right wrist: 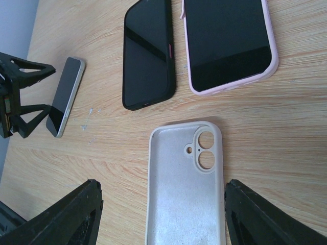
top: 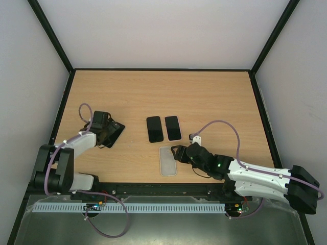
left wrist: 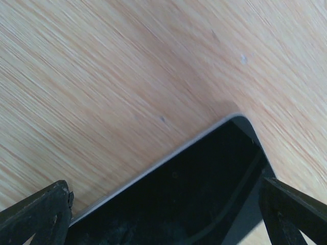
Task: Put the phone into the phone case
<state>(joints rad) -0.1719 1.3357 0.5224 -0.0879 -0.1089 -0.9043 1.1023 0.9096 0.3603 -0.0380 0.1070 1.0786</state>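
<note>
My left gripper needs to turn next, move toward the white case (top: pixel 167 161) and close across the bare phone's width (top: pixel 118 133), because the phone lies at a slant between its fingers.
The bare phone (top: pixel 114 133), dark screen with a silver edge, lies at the left of the table. My left gripper (top: pixel 106 131) is open and low over it. In the left wrist view the phone (left wrist: pixel 199 184) fills the space between the two fingers of the gripper (left wrist: pixel 164 204). The empty white phone case (top: pixel 167 161) lies inside-up near the front middle. My right gripper (top: pixel 179 153) is open beside it. In the right wrist view the case (right wrist: pixel 186 204) lies between the spread fingers of that gripper (right wrist: pixel 162 189). The phone (right wrist: pixel 64 99) and left gripper (right wrist: pixel 23 94) show there at far left.
Two other phones lie side by side behind the white case: one in a black case (top: pixel 154 129) (right wrist: pixel 148 53) and one in a pink case (top: pixel 172 127) (right wrist: pixel 227 41). A black frame (top: pixel 163 69) borders the wooden table.
</note>
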